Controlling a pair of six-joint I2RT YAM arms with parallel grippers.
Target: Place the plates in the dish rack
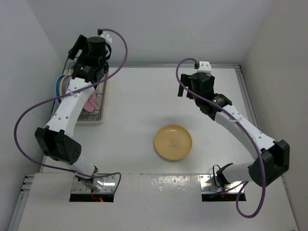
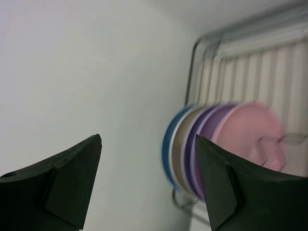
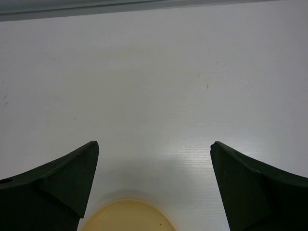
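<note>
The left gripper leaves the rack next and moves back and down to the plate's far rim (image 1: 172,126).
The orange plate (image 1: 173,142) lies flat on the table, right of centre; its far rim shows at the bottom of the right wrist view (image 3: 127,219). The dish rack (image 1: 91,118) stands at the far left, with upright plates in it. In the left wrist view the rack (image 2: 195,62) holds a blue plate (image 2: 167,144), a cream plate (image 2: 181,144), two purple plates (image 2: 211,122) and a pink plate (image 2: 248,127) standing side by side. My left gripper (image 1: 76,50) (image 2: 147,144) is open and empty above the rack's far end. My right gripper (image 1: 185,92) (image 3: 154,147) is open and empty, beyond the orange plate.
White walls close in on the left, back and right. The rack sits close to the left wall. A raised ledge runs along the table's far edge (image 3: 144,7). Purple cables loop from both arms.
</note>
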